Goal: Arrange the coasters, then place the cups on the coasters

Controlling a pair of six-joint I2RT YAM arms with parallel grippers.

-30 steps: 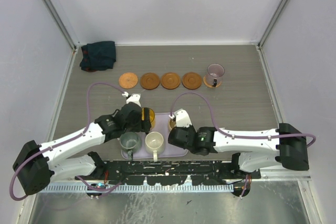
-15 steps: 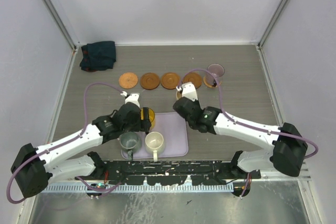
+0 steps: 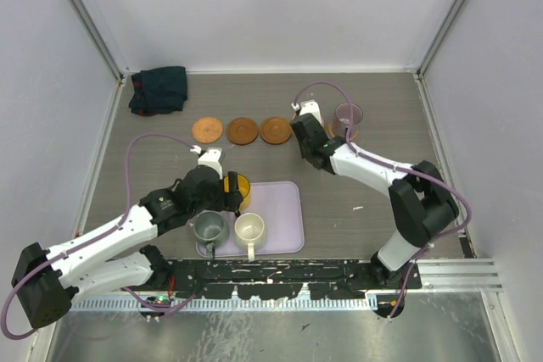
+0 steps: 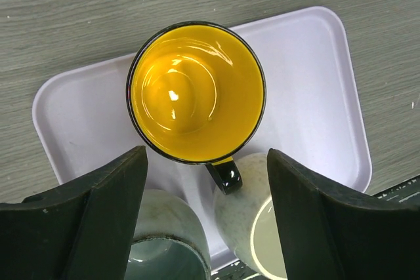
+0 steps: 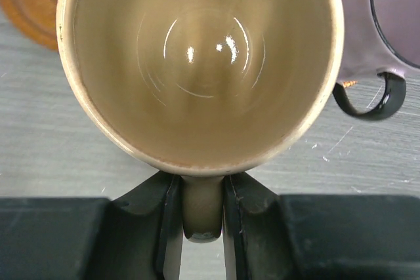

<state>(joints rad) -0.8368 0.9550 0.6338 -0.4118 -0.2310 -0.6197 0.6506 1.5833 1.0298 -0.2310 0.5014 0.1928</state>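
The tan cup is still hanging above the tabletop, so my right gripper needs to go down next into the gap beside the mauve cup (image 3: 348,115) and let go of the handle.
Three coasters (image 3: 242,130) lie bare in a row at the back, and one edge shows as a coaster (image 5: 29,4) in the right wrist view. My right gripper (image 3: 307,129) hangs over the spot right of that row. It is shut on the handle (image 5: 202,211) of the tan cup (image 5: 200,63). The mauve cup (image 3: 348,115) stands on its coaster just to the right. My left gripper (image 4: 207,162) is open above the yellow cup (image 4: 197,90) on the lavender tray (image 4: 315,96). The grey-green cup (image 3: 209,228) and white cup (image 3: 250,227) stand at the tray's near edge.
A dark folded cloth (image 3: 159,89) lies in the back left corner. White walls with metal rails close in the table on three sides. The mauve cup's black handle (image 5: 367,103) points toward the near side of the table.
My right arm has carried the tan cup from the tray up to the coaster row, beside the mauve cup. The left gripper has stayed open over the yellow cup.
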